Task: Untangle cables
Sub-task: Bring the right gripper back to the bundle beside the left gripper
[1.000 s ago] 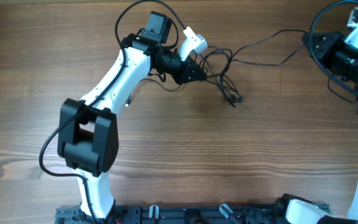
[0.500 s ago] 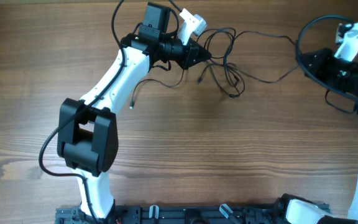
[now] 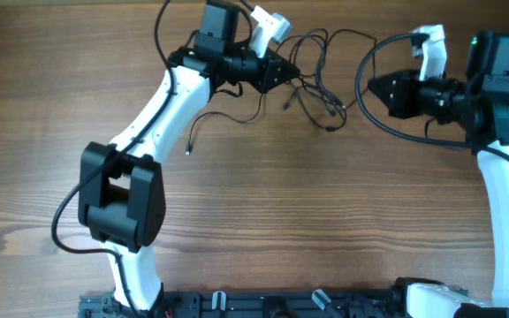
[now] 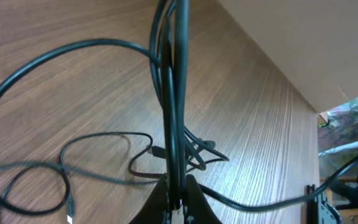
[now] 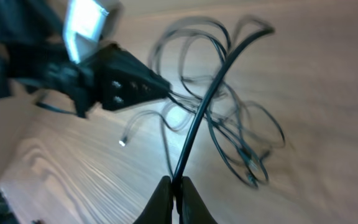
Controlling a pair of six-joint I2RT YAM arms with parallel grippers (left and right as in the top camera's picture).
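My right gripper is going to pull its cable to the right in the overhead view next, toward the bare tabletop, and let go of it, because that cable still runs into the tangle's loops.
Thin black cables (image 3: 318,99) lie in a loose tangle of loops on the wooden table, at the far middle. My left gripper (image 3: 294,73) is at the tangle's left edge, shut on a few strands. In the left wrist view those cables (image 4: 176,93) run straight up from the closed left gripper (image 4: 178,194). My right gripper (image 3: 371,88) is just right of the tangle, shut on one cable. In the right wrist view this cable (image 5: 213,93) rises from the pinched right gripper (image 5: 176,186) toward the loops. A loose silver-tipped plug (image 3: 188,152) trails near the left arm.
The thicker black wires of the robot arms (image 3: 369,53) loop above each wrist. The table's far edge (image 4: 272,68) runs close behind the tangle. The arm bases (image 3: 281,305) stand along the near edge.
My right arm has swung left from the far right corner toward the tangle, carrying its cable. The left gripper has shifted slightly toward the far edge, and the loops have drawn in between the two grippers.
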